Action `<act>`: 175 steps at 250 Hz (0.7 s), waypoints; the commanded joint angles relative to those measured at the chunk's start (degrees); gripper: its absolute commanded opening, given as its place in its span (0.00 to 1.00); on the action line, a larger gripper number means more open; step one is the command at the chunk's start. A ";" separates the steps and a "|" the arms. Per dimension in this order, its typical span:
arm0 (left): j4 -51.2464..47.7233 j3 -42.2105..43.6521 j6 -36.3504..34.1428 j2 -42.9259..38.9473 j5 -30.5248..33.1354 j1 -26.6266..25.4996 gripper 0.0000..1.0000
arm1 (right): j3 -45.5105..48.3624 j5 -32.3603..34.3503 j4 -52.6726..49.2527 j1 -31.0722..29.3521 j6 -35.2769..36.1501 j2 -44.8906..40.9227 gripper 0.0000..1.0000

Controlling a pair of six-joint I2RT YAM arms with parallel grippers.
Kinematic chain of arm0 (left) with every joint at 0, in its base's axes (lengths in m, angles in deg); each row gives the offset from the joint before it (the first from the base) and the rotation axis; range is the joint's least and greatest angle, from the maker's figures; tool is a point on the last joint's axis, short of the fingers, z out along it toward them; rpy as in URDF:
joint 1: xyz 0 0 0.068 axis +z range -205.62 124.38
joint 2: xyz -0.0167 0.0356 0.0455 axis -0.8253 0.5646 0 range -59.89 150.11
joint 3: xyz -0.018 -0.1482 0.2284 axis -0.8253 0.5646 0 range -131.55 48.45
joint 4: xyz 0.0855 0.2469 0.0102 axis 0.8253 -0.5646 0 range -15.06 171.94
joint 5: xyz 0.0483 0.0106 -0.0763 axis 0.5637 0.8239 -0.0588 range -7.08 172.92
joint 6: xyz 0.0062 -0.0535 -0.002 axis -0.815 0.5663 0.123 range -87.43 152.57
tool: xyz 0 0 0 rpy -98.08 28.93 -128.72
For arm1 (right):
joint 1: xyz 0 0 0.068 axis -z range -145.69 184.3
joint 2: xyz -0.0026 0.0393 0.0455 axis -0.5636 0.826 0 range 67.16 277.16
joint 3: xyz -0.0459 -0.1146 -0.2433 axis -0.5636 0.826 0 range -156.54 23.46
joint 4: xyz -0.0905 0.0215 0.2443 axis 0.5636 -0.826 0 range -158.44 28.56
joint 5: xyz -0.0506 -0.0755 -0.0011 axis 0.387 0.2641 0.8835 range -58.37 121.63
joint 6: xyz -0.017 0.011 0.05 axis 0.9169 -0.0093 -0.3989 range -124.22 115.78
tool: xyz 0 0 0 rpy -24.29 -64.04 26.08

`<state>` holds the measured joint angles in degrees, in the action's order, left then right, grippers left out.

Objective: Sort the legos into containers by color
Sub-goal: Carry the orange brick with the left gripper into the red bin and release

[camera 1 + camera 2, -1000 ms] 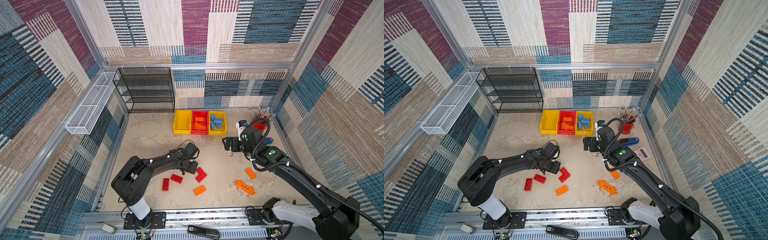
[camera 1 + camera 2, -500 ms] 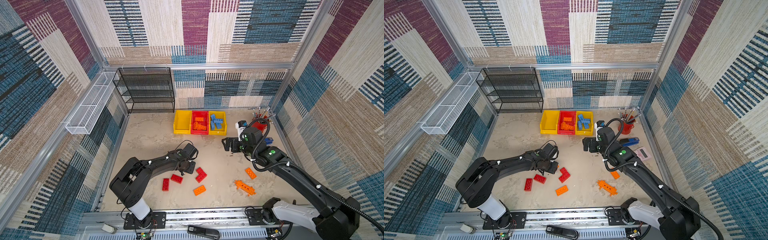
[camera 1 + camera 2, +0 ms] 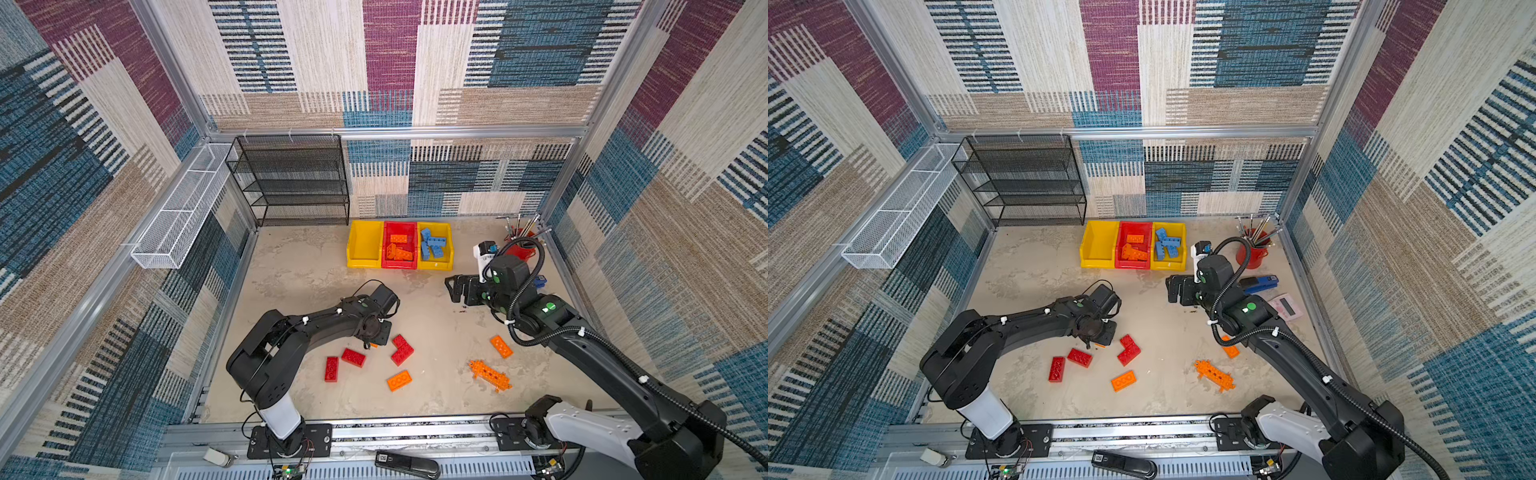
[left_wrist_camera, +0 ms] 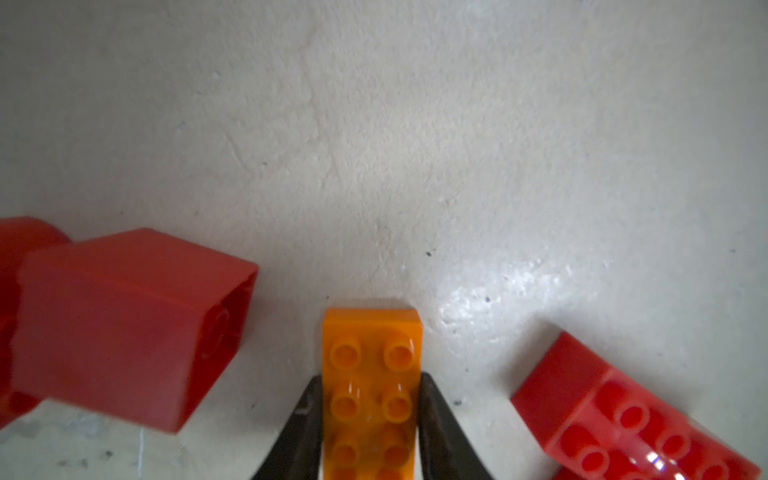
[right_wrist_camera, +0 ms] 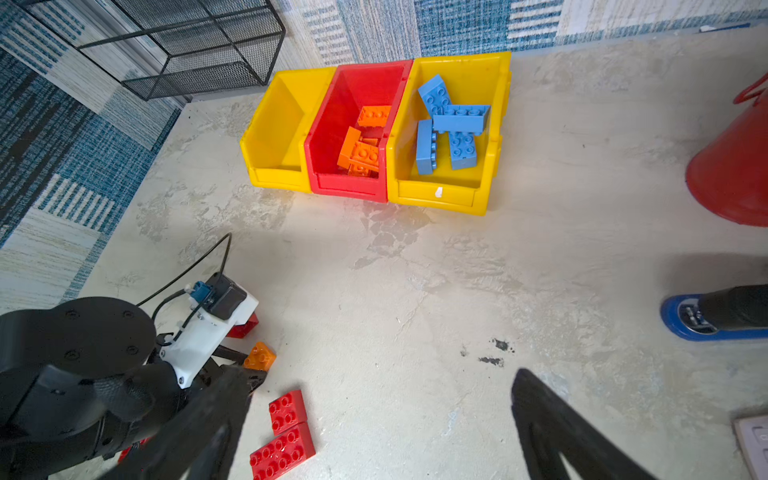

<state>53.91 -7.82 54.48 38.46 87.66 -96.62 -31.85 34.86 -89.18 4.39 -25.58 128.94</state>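
Note:
The orange lego should go outward over the red bin (image 3: 399, 226) next. My left gripper will lift it, carry it there and let go of it, because orange legos are already inside.
In the left wrist view my left gripper (image 4: 371, 382) is shut on an orange lego (image 4: 372, 361) lying on the floor, with a finger pressed to each long side. Both top views show that gripper (image 3: 376, 343) low beside red legos (image 3: 401, 349). More red legos (image 3: 331, 368) and orange legos (image 3: 399, 380), one of them long and spiky (image 3: 490, 375), lie scattered. My right gripper (image 3: 453, 291) hangs open and empty in front of the containers. The left yellow bin (image 3: 365, 249) is empty. The red bin (image 3: 399, 226) holds orange legos, and the right yellow bin (image 3: 444, 259) blue ones.
A red cup of tools (image 3: 521, 249) stands at the back right, with a blue stapler (image 3: 1260, 284) and a pink calculator (image 3: 1285, 306) near it. A black wire shelf (image 3: 295, 183) fills the back left corner. A white wire basket (image 3: 178, 216) hangs on the left wall.
My left gripper's jaws have closed in onto the orange lego, and its wrist has sunk a little. The right arm has shifted a little to the front right.

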 commanded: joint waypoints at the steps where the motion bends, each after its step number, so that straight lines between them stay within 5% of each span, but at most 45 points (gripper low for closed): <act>1: -6.31 -0.95 1.43 1.06 -0.96 0.06 0.31 | 0.23 0.93 0.68 0.01 -0.73 -0.86 0.99; 83: -13.62 -17.24 -0.58 4.26 2.62 0.21 0.27 | 1.58 1.60 0.42 0.03 -1.05 -2.84 0.99; 175: -22.83 -57.50 -7.44 24.03 5.46 6.54 0.29 | 1.35 3.25 -0.28 0.08 -0.81 -4.38 0.99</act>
<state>35.42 -54.59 50.89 56.69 91.13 -91.98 -30.23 36.78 -89.45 4.44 -26.24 124.99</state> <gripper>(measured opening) 0.355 0.993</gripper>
